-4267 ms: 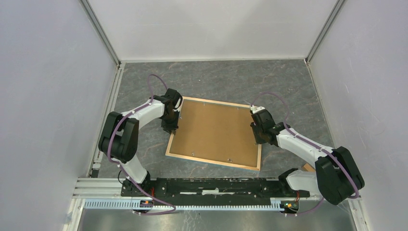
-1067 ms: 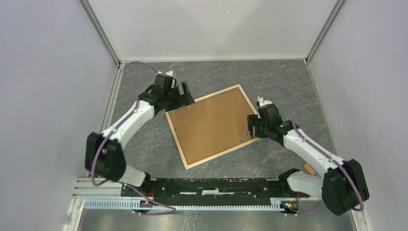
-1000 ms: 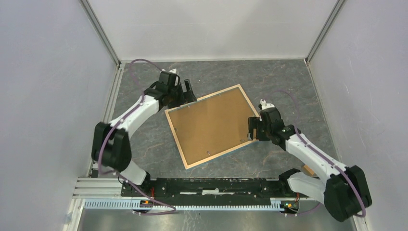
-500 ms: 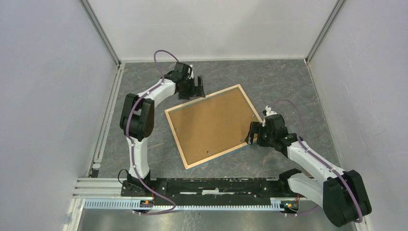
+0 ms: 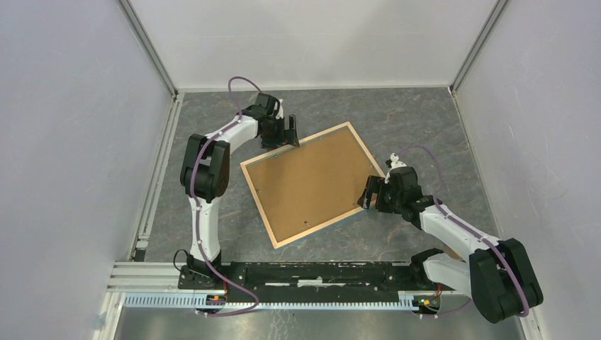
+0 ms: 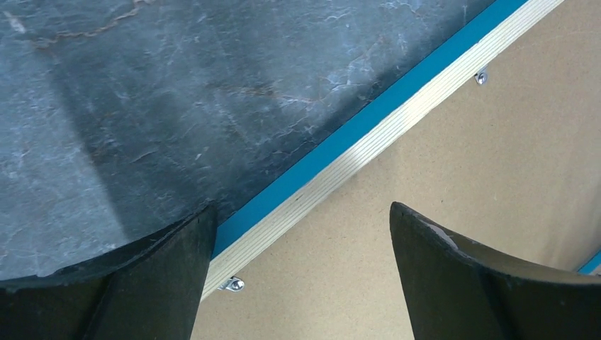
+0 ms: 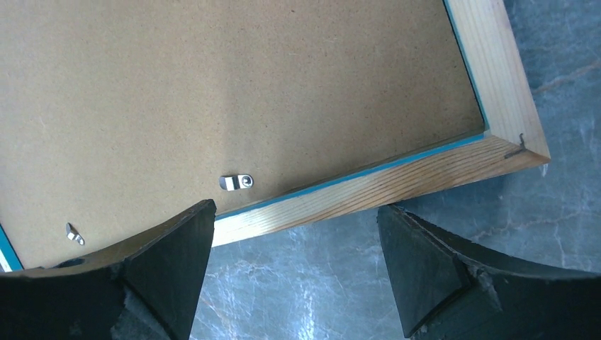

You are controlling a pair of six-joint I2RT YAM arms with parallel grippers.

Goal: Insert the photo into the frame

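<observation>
My left gripper has the frame's wood rim (image 5: 285, 148) between its open fingers and will move back toward my base next, then close on the frame's rim, because the frame lies crooked.
The frame (image 5: 258, 206) lies back-up and skewed on the grey marbled table, its light wood rim around a brown backing board (image 5: 312, 184). The photo is hidden. My left gripper (image 5: 287, 132) is open at the frame's far-left edge. In the left wrist view that gripper (image 6: 299, 207) straddles the wood rim (image 6: 368, 142) and its blue side, holding nothing. My right gripper (image 5: 369, 193) is open at the frame's right corner. In the right wrist view it (image 7: 295, 207) straddles the rim (image 7: 397, 180), one finger against the wood's outer side.
Small metal tabs (image 7: 236, 182) (image 6: 232, 285) hold the backing board along the rim. White walls close in the table on three sides. A small brown piece (image 5: 453, 246) lies beside the right arm's base. A metal rail (image 5: 283, 301) runs along the near edge.
The frame has been turned counter-clockwise from its earlier squarer pose. In the last second my left gripper slid right along the far edge. The right gripper moved slightly toward the front near the right corner.
</observation>
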